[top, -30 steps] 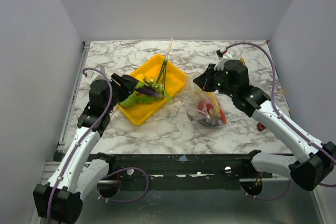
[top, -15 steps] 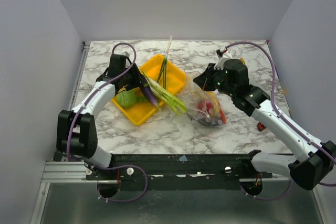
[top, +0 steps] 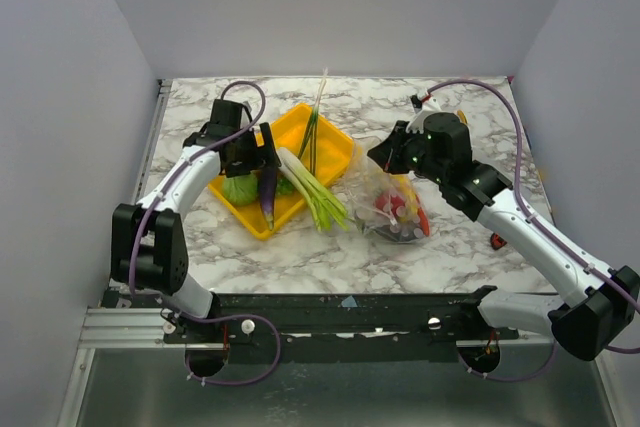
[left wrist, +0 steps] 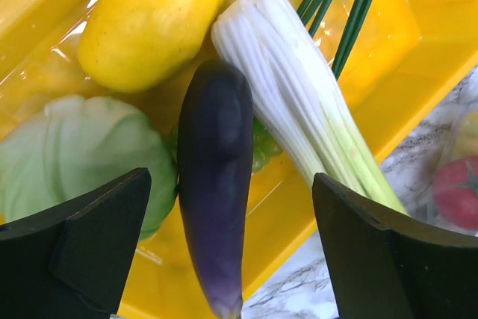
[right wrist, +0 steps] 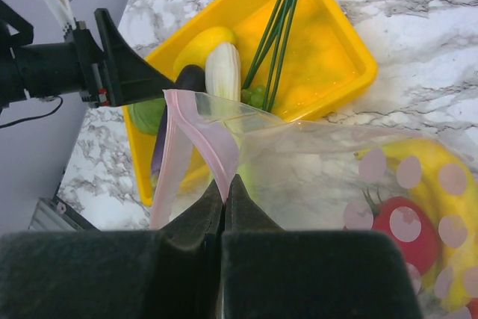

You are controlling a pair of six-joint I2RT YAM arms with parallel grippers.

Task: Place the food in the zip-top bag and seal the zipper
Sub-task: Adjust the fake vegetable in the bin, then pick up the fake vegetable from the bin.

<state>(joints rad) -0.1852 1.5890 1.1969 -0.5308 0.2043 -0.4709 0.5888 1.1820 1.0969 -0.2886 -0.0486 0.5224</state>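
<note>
The eggplant lies lengthwise between the left gripper's spread fingers with both long sides facing them, so the open left gripper needs to go down into the tray around the eggplant's middle (top: pixel 267 186) (left wrist: pixel 215 203) next.
My left gripper (top: pixel 258 150) (left wrist: pixel 230 184) hovers open over the yellow tray (top: pixel 255 222). A purple eggplant (top: pixel 267 187) (left wrist: pixel 213 184) lies loose below, between its fingers. Beside it are a bunch of celery (top: pixel 312 190) (left wrist: pixel 291 102), a green cabbage (top: pixel 236 188) (left wrist: pixel 82 155) and a yellow food (left wrist: pixel 149 20). The celery's green end sticks out over the tray rim toward the zip-top bag (top: pixel 392 202) (right wrist: pixel 321 177). My right gripper (top: pixel 380 155) (right wrist: pixel 225 184) is shut on the pink zipper (right wrist: pixel 202 136), holding the bag's mouth up. A red fruit (right wrist: pixel 399 222) and a banana (right wrist: pixel 441 177) are inside.
Thin green stalks (top: pixel 312 132) (right wrist: pixel 276 28) lie across the tray's far half. A small red thing (top: pixel 497 241) sits on the marble near my right forearm. White walls close in the table on three sides.
My left arm swung in over the tray with the celery and eggplant, then its jaws opened and both dropped onto the tray's near side. The right arm and bag have not moved.
</note>
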